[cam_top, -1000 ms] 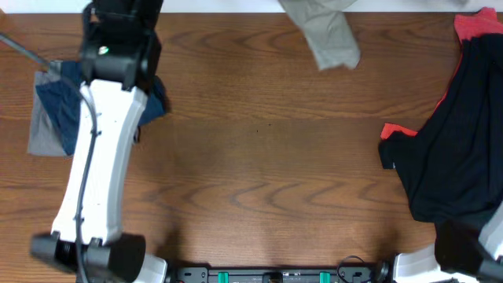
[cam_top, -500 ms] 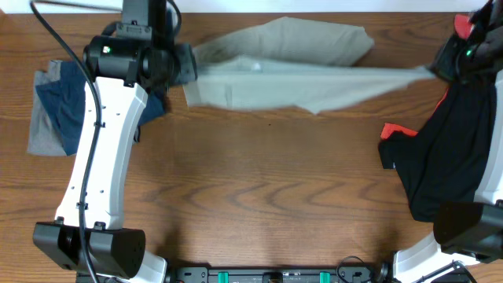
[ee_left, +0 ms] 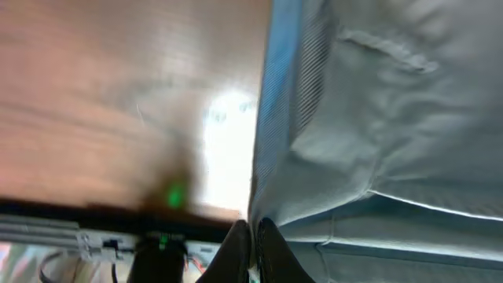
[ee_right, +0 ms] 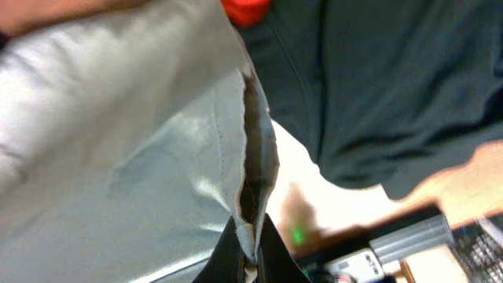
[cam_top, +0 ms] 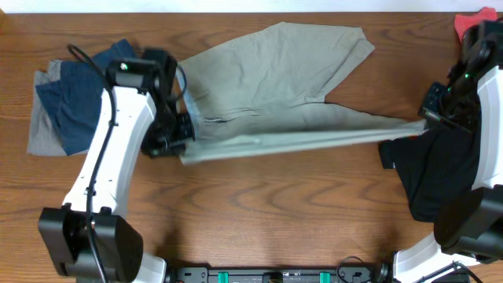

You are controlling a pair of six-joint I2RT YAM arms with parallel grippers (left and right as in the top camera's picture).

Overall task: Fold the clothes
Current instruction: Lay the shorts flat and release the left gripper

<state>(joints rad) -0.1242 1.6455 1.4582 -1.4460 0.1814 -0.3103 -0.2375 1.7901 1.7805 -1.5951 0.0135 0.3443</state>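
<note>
The bare wood is toward my base from my left gripper, so my left gripper should move back over it and let go of the pinched khaki end where the table is clear.
The khaki-beige shorts (cam_top: 275,75) of the clothes lie spread across the back middle of the table, their near edge pulled taut between both arms. My left gripper (cam_top: 182,140) is shut on the left end of that edge; in the left wrist view the fingers (ee_left: 253,250) pinch the fabric (ee_left: 377,118). My right gripper (cam_top: 427,122) is shut on the right end, where its wrist view shows a fold of khaki cloth (ee_right: 141,157) between the jaws (ee_right: 250,255). Navy shorts (cam_top: 75,102) on a grey piece (cam_top: 43,130) lie at left. A black-and-red garment (cam_top: 448,165) lies at right.
The black garment (ee_right: 377,79) sits right under and beside my right arm. The table's far edge (cam_top: 236,9) runs just behind the khaki shorts. Bare wood (cam_top: 267,212) fills the front middle.
Both grippers have pulled the khaki shorts toward the front, away from the far edge; more of the garment now lies spread on the table, and its near edge is stretched lower than half a second ago.
</note>
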